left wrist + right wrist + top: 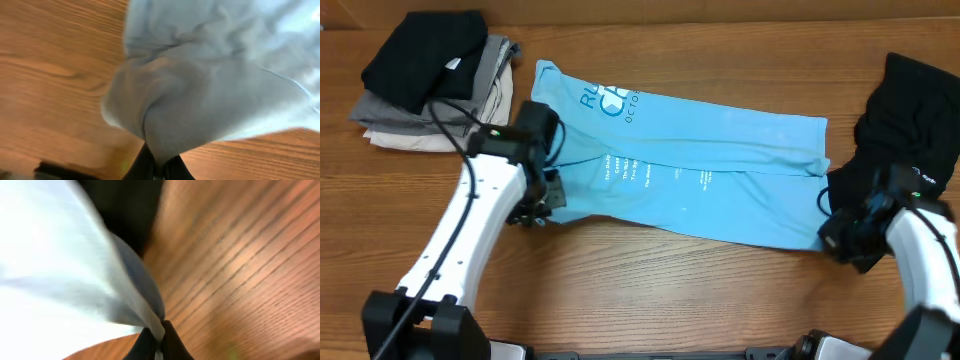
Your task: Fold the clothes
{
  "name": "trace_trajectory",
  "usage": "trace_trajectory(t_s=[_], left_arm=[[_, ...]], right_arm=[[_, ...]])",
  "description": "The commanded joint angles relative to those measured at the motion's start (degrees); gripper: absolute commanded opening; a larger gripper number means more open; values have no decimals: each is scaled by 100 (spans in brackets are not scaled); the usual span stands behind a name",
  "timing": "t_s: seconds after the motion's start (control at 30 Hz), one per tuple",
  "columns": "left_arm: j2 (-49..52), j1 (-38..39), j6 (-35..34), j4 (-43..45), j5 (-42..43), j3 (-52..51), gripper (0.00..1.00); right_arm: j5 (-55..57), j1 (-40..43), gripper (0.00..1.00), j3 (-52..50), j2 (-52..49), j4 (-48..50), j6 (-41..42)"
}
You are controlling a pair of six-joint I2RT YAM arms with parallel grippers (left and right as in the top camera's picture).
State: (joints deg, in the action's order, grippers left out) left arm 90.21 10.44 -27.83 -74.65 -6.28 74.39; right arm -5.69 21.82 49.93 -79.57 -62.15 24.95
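Observation:
My left gripper will carry the shirt's pinched corner outward onto the cloth (568, 112) beside the big lettering and let it go, because the shirt's near part lies unfolded.
The light blue T-shirt (700, 165) lies across the middle of the table, folded lengthwise, its lettering facing up. My left gripper (542, 200) is shut on the shirt's near left corner; the left wrist view shows the cloth (200, 100) bunched and pinched between the fingers (159, 167). My right gripper (838, 232) is shut on the shirt's near right corner; in the right wrist view the cloth (60, 275) runs into the closed fingers (159, 339). The loose black garment (910, 110) lies at the right, just behind the right gripper.
A neat pile of black, grey and beige garments (435, 80) sits at the back left. Bare wooden table (670, 290) runs along the front. The black garment also shows at the top of the right wrist view (125, 205).

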Motion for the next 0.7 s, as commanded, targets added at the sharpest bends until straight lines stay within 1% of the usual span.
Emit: trace_trajectory(t_s=[0.0,0.1,0.2,0.3,0.43,0.57,0.67], left_arm=[[-2,-197,271,-323,-295,514,4],[-2,-234,466,-586,-317,767,4],[-2,-234,610,-577,-328,896,4],[0,-234,627,-365,-337,903,4],[4,-234,713,42,-337,903,4],[4,-234,730,612,-332,903,4],[4,-234,730,857,-332,903,4]], right_arm=[[-96,44,4,533,505,-382,-267],[-101,44,4,645,693,-662,-284],[-103,44,4,645,756,-741,-304],[-227,44,4,645,756,-570,-522],[-450,37,4,645,754,-214,-595],[-511,37,4,645,743,107,-715],[-531,37,4,645,719,107,-791]])
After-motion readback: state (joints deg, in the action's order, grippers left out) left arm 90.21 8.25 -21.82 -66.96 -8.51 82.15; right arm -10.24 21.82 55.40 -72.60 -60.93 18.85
